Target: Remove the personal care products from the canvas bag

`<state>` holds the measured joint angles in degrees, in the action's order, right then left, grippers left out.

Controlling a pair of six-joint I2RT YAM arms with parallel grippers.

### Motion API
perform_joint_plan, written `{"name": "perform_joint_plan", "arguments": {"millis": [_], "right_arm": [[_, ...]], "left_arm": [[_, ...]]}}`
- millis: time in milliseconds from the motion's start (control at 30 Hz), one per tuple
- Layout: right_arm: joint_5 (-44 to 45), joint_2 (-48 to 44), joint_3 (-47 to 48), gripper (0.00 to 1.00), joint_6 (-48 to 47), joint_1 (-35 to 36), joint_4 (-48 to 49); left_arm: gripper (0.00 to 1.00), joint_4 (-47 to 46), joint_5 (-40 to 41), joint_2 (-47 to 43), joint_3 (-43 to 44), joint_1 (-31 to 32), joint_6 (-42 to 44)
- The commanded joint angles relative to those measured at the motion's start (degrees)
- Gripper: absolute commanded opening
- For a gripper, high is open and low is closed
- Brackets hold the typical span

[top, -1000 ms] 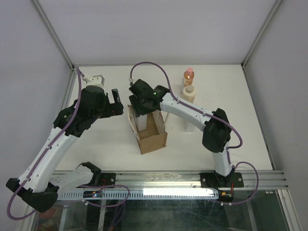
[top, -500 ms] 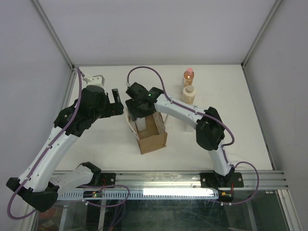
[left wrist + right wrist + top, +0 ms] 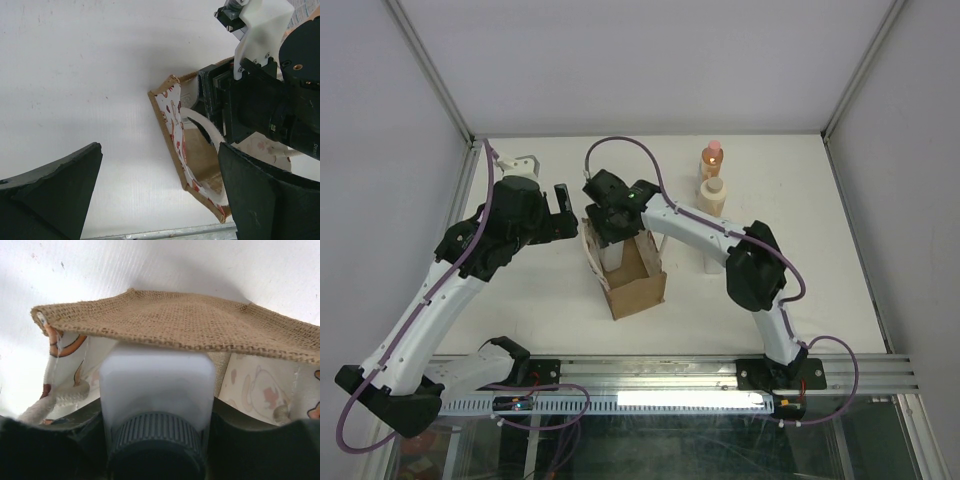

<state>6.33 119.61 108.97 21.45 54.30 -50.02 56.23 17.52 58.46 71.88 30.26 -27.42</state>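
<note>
I will next lift my right gripper past the bag's rim, cross right in the top view to open tabletop [image 3: 722, 287] beside the second white bottle, lower and release.
The canvas bag [image 3: 638, 282] stands open at the table's middle. My right gripper [image 3: 614, 222] is over its far end, shut on a white bottle [image 3: 612, 255] with a dark grey cap. In the right wrist view the white bottle [image 3: 156, 385] sits between my fingers [image 3: 250, 445], against the bag's burlap wall [image 3: 200, 325]. The orange bottle [image 3: 712, 158] and the cream bottle [image 3: 713, 193] stand at the back right. A second white bottle [image 3: 711, 263] stands behind the right forearm. My left gripper [image 3: 563, 212] is open and empty, left of the bag [image 3: 172, 120].
The right arm's forearm [image 3: 695, 228] stretches between the bag and the bottles at the back right. A white loop handle [image 3: 202, 125] arches over the bag's mouth. The metal rail [image 3: 650, 370] runs along the near edge.
The right wrist has shifted slightly left over the bag's far end and its elbow has swung inward. The left arm has barely moved.
</note>
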Motion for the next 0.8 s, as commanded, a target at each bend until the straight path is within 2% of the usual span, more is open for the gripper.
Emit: {"name": "perform_joint_plan", "arguments": {"millis": [0,133,233,433,567,767], "right_arm": [[-1.22,-7.21,4.20,0.35,-0.44,-0.46,4.31],[-1.36,-12.02,2.96,0.26,0.00,-1.30,5.76],[-4.29,-17.02,-0.41,0.23,2.09,-3.07,8.40],[-13.06,-31.26,-12.38,0.16,9.48,-9.07,18.38],[-15.22,-40.42,-20.87,0.12,8.62,-11.05,24.83],[-13.59,-50.89,-27.36,0.10,4.12,-11.06,20.84]], "left_arm": [[0.99,-0.94,-0.47,-0.18,2.74,-0.64,-0.25],[0.99,-1.07,-0.60,-0.40,2.33,-0.64,-1.17],[0.99,-1.92,-1.21,-0.83,1.52,-0.62,-2.15],[0.99,-3.93,-2.03,-0.31,1.07,-0.64,-3.11],[0.99,-4.64,-2.88,-0.54,0.26,-0.58,-4.11],[0.99,-6.20,-5.04,-2.62,-3.72,-0.64,-6.11]]}}
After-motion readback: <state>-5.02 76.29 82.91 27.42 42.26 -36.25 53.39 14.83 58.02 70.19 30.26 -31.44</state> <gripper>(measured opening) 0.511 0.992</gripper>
